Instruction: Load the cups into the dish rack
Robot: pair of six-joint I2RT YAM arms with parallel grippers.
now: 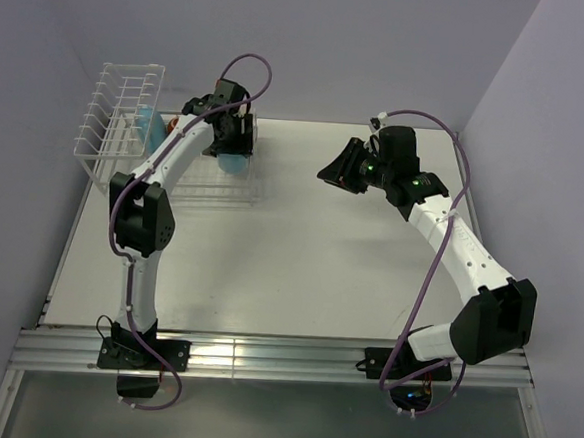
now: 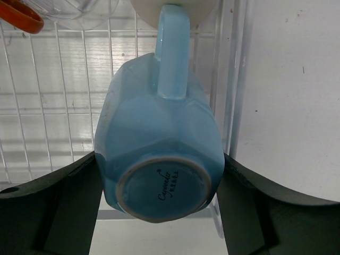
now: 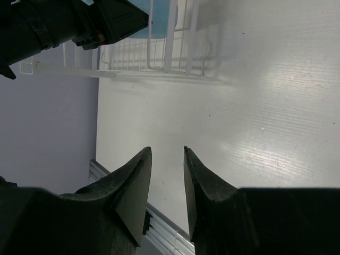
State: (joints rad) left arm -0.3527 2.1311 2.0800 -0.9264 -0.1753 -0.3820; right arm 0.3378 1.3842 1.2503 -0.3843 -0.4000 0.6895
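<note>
The rack's empty near corner [image 1: 232, 180] is directly below the left gripper, so the left gripper needs to go down and let go of the light blue mug on the rack's wire bottom.
My left gripper [image 2: 159, 186] is shut on a light blue mug [image 2: 159, 154], one finger on each side, with the mug's base facing the camera and its handle pointing away. It holds the mug [image 1: 233, 160] over the low basket end of the white wire dish rack [image 1: 109, 116]. Beyond the mug, inside the rack [image 2: 53, 106], lie a red-orange cup [image 2: 24, 16], a clear tumbler [image 2: 79, 13] and a beige cup [image 2: 175, 8]. A second light blue mug [image 1: 150, 129] sits by the upright slots. My right gripper [image 3: 167, 151] hangs open and empty above the table at the right [image 1: 337, 172].
The rack [image 3: 159, 58] stands at the table's far left corner, close to the left wall. The left arm [image 1: 152, 209] reaches across the rack's near side. A metal rail [image 1: 262, 357] runs along the table's front edge.
</note>
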